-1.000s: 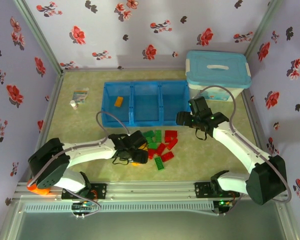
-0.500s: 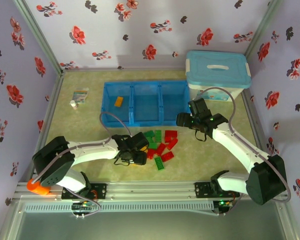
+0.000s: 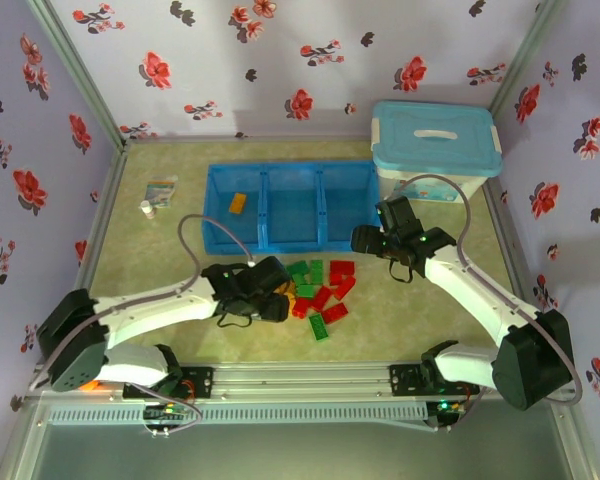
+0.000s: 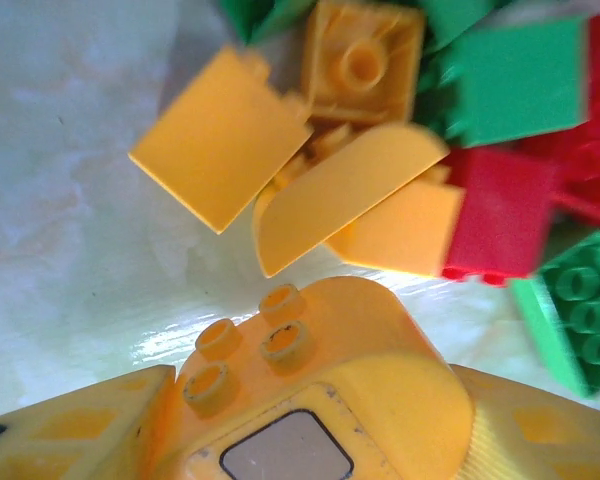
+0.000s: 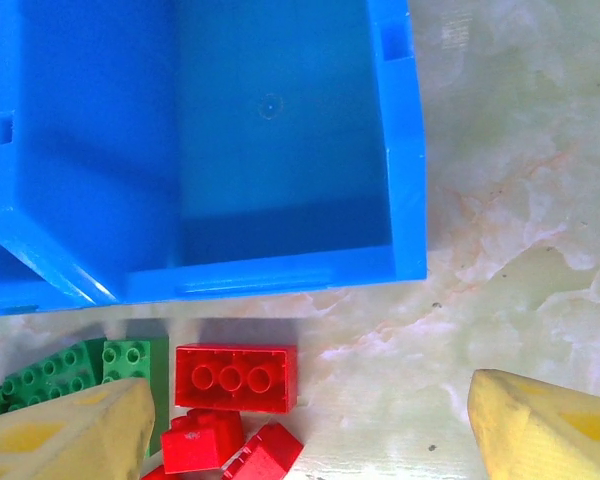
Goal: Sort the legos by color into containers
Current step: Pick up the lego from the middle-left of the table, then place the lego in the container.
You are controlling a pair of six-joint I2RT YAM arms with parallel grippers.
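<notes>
My left gripper lifts and moves outward over that tray section [image 3: 234, 222] next, where one yellow brick already lies, before it releases its yellow lego.
The legos [image 3: 320, 290], red, green and yellow-orange, lie in a loose pile on the table in front of the blue containers [image 3: 290, 168]. My left gripper [image 3: 276, 296] sits at the pile's left edge. In the left wrist view that left gripper [image 4: 310, 430] is shut on a yellow lego [image 4: 320, 340] with round studs, while other yellow pieces [image 4: 220, 135], a green one [image 4: 520, 85] and a red one [image 4: 500, 215] lie beyond. My right gripper [image 3: 365, 240] hovers open by the tray's front right corner. Below this right gripper [image 5: 310, 430] is bare table, with a red brick [image 5: 235, 378] to its left.
One yellow brick [image 3: 238, 203] lies in the left compartment; the right compartment wall [image 5: 270, 270] is close ahead of the right wrist. A white box with a light-blue lid [image 3: 435, 140] stands at the back right. A small bottle [image 3: 148, 209] and a packet [image 3: 161, 190] sit left of the tray.
The left gripper has closed on a yellow lego and drawn back slightly left from the pile. The right arm has barely moved.
</notes>
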